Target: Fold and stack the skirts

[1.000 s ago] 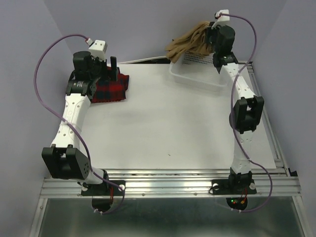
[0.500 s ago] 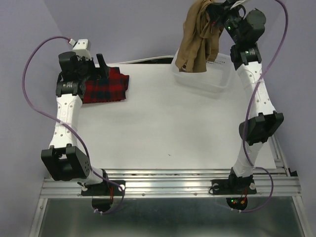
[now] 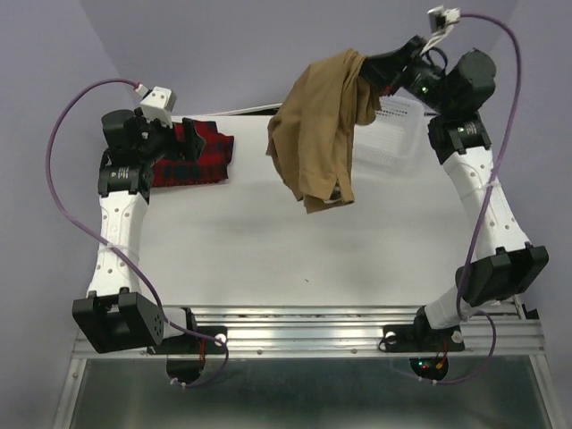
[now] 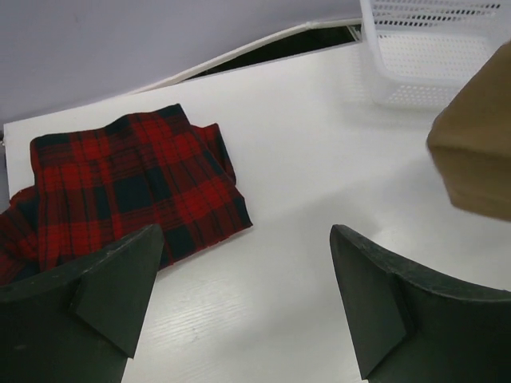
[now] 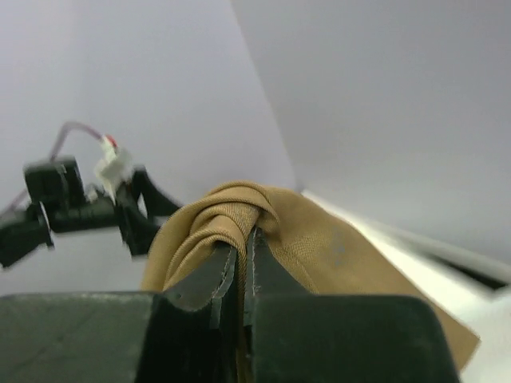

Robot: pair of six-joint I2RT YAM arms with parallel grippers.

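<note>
The bare tabletop on the basket's near side lies below and back, so next I will move my right gripper down and back to release the tan-brown skirt [image 3: 317, 134].
My right gripper [image 3: 368, 73] is shut on the tan-brown skirt [image 3: 317, 134] and holds it high in the air over the table's back middle. The cloth hangs down in loose folds. In the right wrist view the tan skirt [image 5: 319, 239] is pinched between my closed fingers [image 5: 243, 255]. The red-and-black plaid skirt [image 3: 192, 156] lies folded at the table's back left; it also shows in the left wrist view [image 4: 120, 191]. My left gripper [image 3: 168, 136] is open and empty, raised over the plaid skirt's right side. The red dotted skirt is out of view.
The white mesh basket [image 3: 398, 134] stands at the table's back right, partly hidden by the hanging cloth; it also shows in the left wrist view [image 4: 431, 48]. The white table [image 3: 295, 241] has a metal rail along its near edge.
My right gripper has lifted the tan skirt out of the basket and carried it left over the table. My left gripper has stayed raised over the plaid skirt.
</note>
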